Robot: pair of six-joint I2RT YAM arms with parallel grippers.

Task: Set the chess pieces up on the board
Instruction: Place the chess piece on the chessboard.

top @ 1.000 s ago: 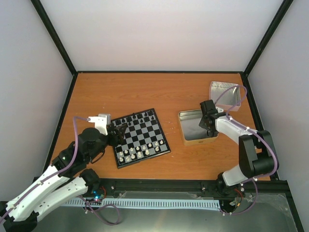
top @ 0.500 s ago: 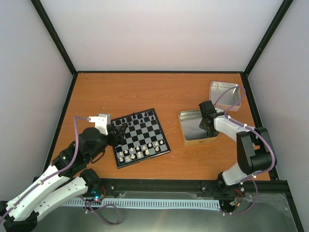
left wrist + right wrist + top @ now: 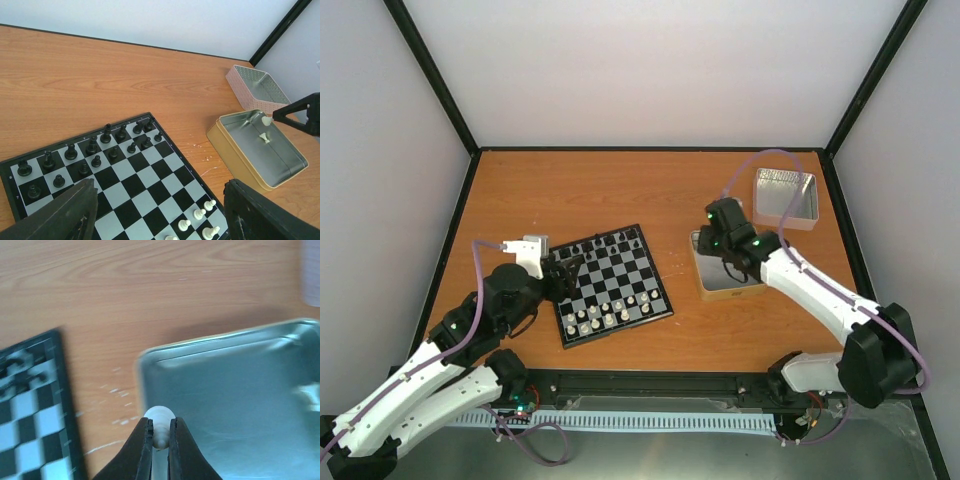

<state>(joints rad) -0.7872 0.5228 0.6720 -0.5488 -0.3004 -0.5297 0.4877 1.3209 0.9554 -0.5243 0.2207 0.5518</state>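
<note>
I will move my right gripper back, down and to the left in the top view to release the piece in the near white row's open gap.
The board (image 3: 616,281) lies left of centre, with black chessmen on its far rows and cream-white chess pieces (image 3: 608,317) on its near rows. It also shows in the left wrist view (image 3: 150,180) with white pieces (image 3: 200,214) at its near right. My left gripper (image 3: 564,272) is open and empty over the board's left edge (image 3: 160,220). My right gripper (image 3: 718,243) is shut on a white piece (image 3: 160,420), held above the left rim of a gold-sided tin (image 3: 235,405). Another white piece (image 3: 263,137) lies in that tin.
The gold-sided tin (image 3: 732,270) stands right of the board. A second silver tin (image 3: 785,197) with pinkish sides sits at the back right. A black frame borders the table. The board's corner (image 3: 30,405) shows left of the held piece.
My right gripper has risen from inside the tin and swung left to its left rim, holding a white piece. The left arm has not moved.
</note>
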